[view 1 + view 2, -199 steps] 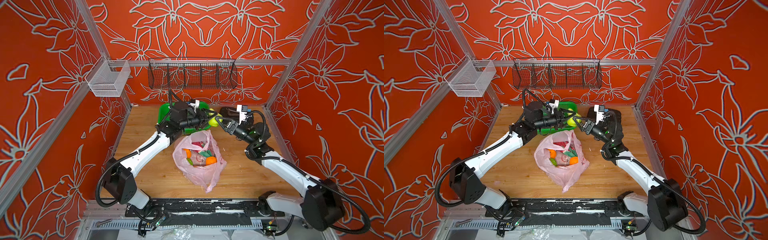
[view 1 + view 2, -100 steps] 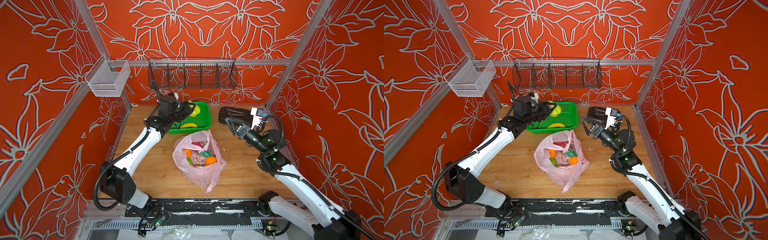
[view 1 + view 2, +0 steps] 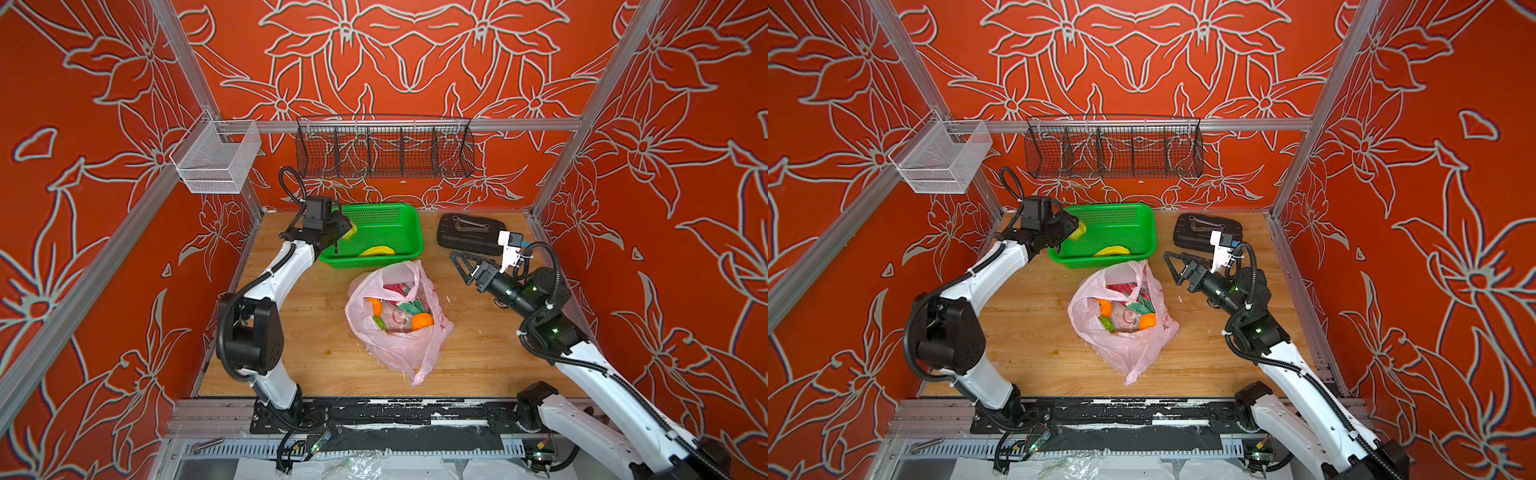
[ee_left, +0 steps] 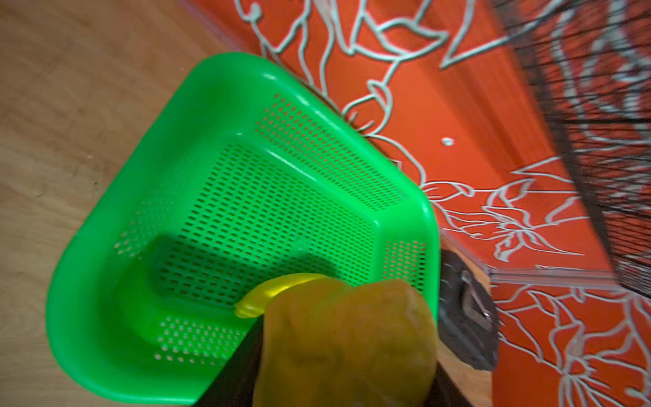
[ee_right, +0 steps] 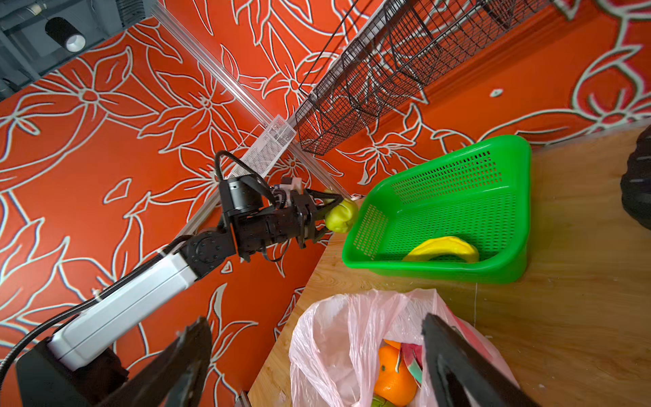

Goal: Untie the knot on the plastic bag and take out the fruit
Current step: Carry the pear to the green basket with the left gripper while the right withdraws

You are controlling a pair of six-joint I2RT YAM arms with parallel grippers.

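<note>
My left gripper moves down past the basket's rim next and releases the yellow round fruit (image 4: 345,345) on the bottom of the basket beside the banana (image 4: 206,271), since that spot lies empty.
The pink plastic bag (image 3: 399,345) lies mid-table with its mouth wide open; the knot is not in view. Inside it show two oranges (image 3: 422,321), a green fruit (image 3: 379,322) and a dragon fruit (image 3: 399,289). My left gripper (image 3: 347,230) is shut on a yellow round fruit (image 4: 345,345) and holds it above the left rim of the green basket (image 3: 417,237). A banana (image 3: 377,250) lies in that basket. Raised to the right of the bag, my right gripper (image 3: 460,268) stands open and empty, and its fingers (image 5: 197,345) frame the bag's mouth (image 5: 338,334).
A black case (image 3: 469,232) lies at the back right, just behind my right gripper. A black wire rack (image 3: 384,145) hangs on the back wall. A white mesh bin (image 3: 216,166) hangs on the left rail. Bare wood lies left and right of the bag.
Both grippers met at the yellow fruit over the basket a second ago. The right one has opened and drawn back to the right. The left one has swung left with the fruit.
</note>
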